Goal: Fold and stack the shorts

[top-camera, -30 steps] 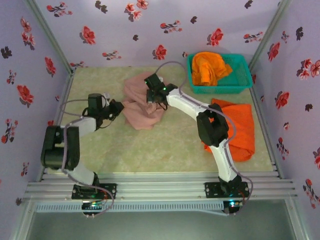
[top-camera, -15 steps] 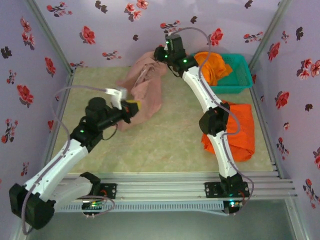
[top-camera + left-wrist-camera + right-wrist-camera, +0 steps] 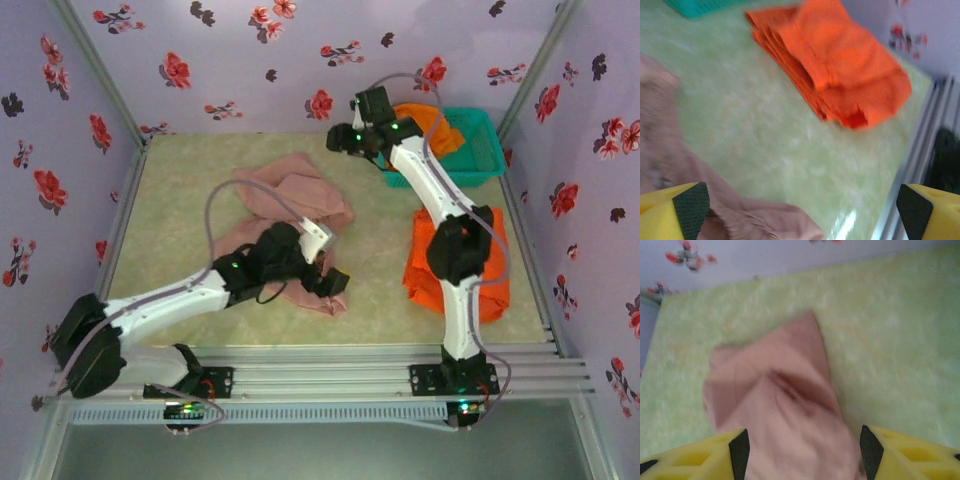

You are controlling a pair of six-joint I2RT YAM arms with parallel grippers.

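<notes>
Bare mat borders the hem of the pink shorts. I should move my left gripper across the pink shorts and down to the leg hem, below it and farther from the basket.
Pink-beige shorts point(image 3: 290, 195) lie loosely spread on the green mat, running from the back middle toward the front point(image 3: 790, 405). My left gripper point(image 3: 332, 282) hovers at their near right corner, jaws wide open point(image 3: 800, 205); the cloth edge point(image 3: 740, 220) lies under it, not pinched. At the back, my right gripper point(image 3: 342, 140) is open point(image 3: 802, 452) above the shorts' far end, its jaws holding nothing. Folded orange shorts point(image 3: 492, 250) rest at the right point(image 3: 840, 65), partly behind the right arm. More orange shorts point(image 3: 432, 122) sit in the basket.
A teal mesh basket point(image 3: 480, 160) stands at the back right corner point(image 3: 700, 6). Floral walls close in three sides. A metal rail point(image 3: 320, 360) runs along the near edge point(image 3: 920, 150). Bare green mat point(image 3: 180, 200) lies left of the pink shorts.
Both grippers have opened and let go of the pink shorts, which dropped flat onto the mat. The left arm swung right and nearer; the right gripper shifted slightly right toward the basket.
</notes>
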